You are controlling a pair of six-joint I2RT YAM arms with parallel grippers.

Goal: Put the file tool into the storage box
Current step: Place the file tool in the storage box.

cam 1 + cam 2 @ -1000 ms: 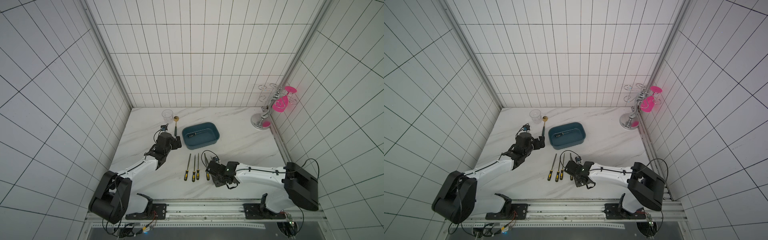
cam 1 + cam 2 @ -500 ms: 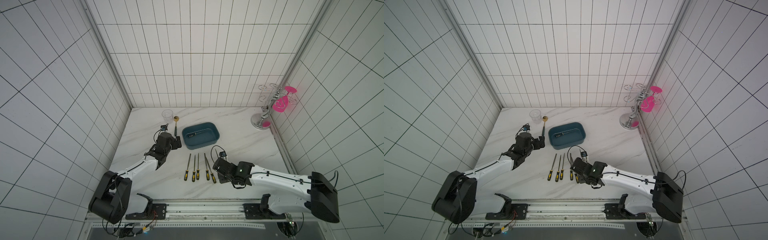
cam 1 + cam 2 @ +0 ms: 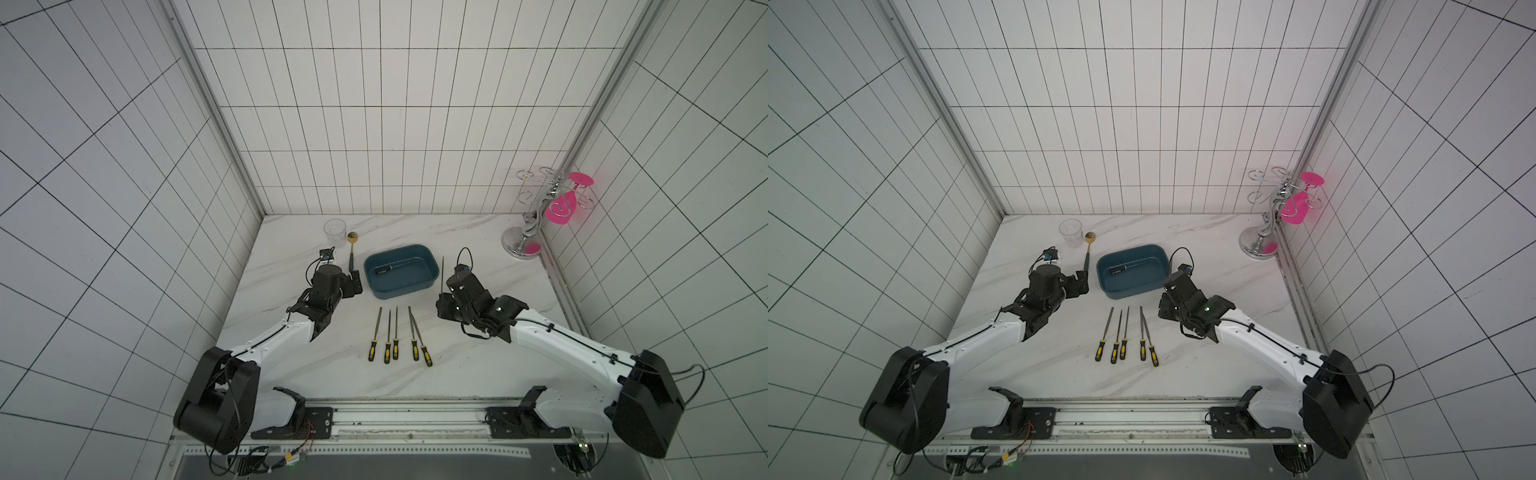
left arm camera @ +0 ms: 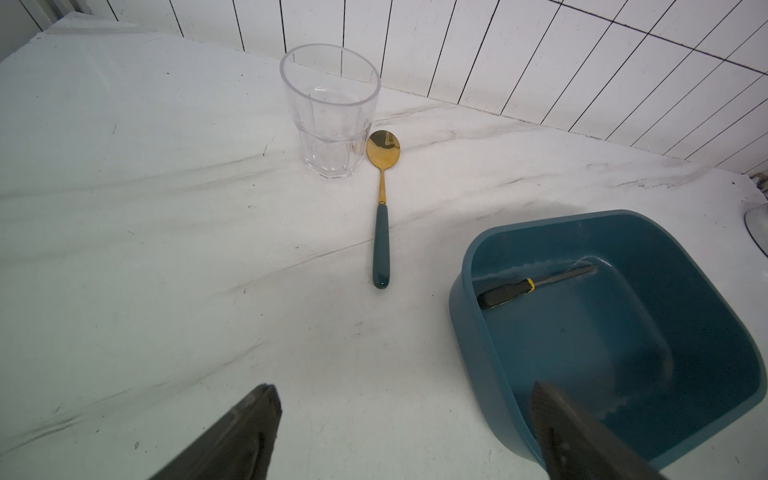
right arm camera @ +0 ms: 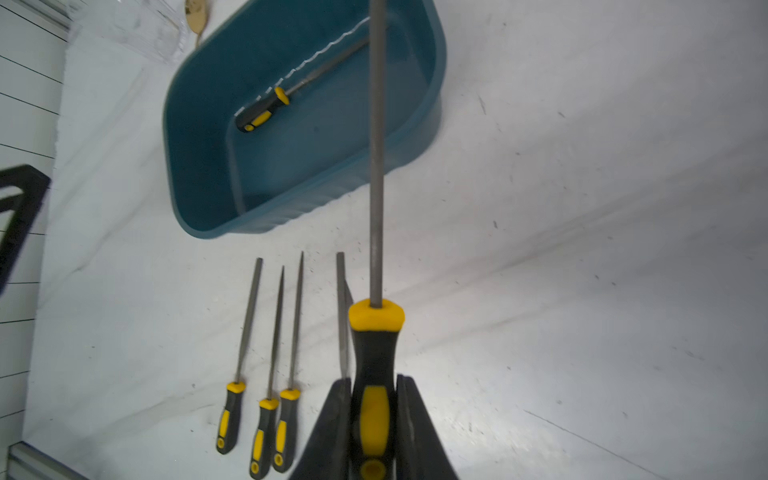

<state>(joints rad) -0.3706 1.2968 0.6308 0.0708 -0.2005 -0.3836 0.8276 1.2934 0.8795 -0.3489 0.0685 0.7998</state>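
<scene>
My right gripper should carry the file tool's handle outward over the box's rim, then lower it and release it. The box's bare bottom beside the other file is outward of and below my right gripper.
My right gripper is shut on the black-and-yellow handle of a file tool and holds it above the table. Its grey shaft points to the back, just right of the storage box, a teal-blue tub. Another file lies inside the box, also in the left wrist view. Several more files lie in a row in front of the box. My left gripper is open and holds nothing, at the box's left end. One of its fingers is over the box's near corner.
A clear glass and a gold spoon with a teal handle sit at the back left, near my left gripper. A chrome glass rack with a pink glass stands in the back right corner.
My right gripper has lifted a file from the right end of the row and carried it back and to the right, beside the box. The left arm has not moved.
</scene>
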